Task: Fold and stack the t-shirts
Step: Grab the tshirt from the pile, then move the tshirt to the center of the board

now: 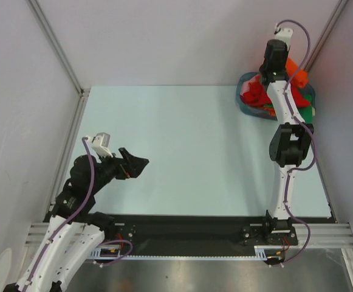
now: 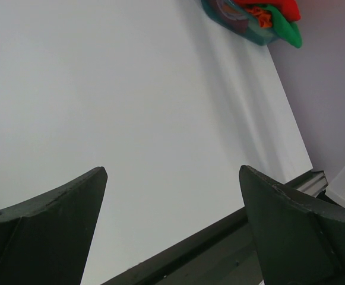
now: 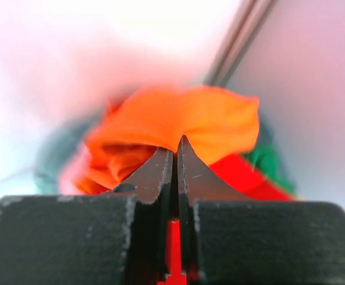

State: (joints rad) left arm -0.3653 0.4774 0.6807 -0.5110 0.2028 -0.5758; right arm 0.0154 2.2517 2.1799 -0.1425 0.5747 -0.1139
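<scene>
The left gripper lowers toward the table's near middle and closes on the orange t-shirt [image 3: 178, 119] next, since my right gripper pinches it while the table lies bare.
A pile of t-shirts lies in the bluish tub [image 1: 244, 100] at the far right: a red one [image 1: 256, 94], a green one [image 1: 307, 112] and a bright orange one [image 1: 296, 70] on top. My right gripper [image 1: 279, 73] is over the pile. In the right wrist view the gripper [image 3: 176, 142] is shut, its tips pinching the orange t-shirt [image 3: 178, 119], with red [image 3: 243, 175] and green [image 3: 270, 160] cloth below. My left gripper [image 1: 133, 164] is open and empty above the table at the near left; it also shows open in the left wrist view [image 2: 172, 172].
The pale blue table [image 1: 188, 146] stretches between the arms. Grey walls with metal posts [image 1: 54, 45] close in the left, back and right. A black rail [image 1: 188, 228] runs along the near edge. The tub [image 2: 243, 21] shows far off in the left wrist view.
</scene>
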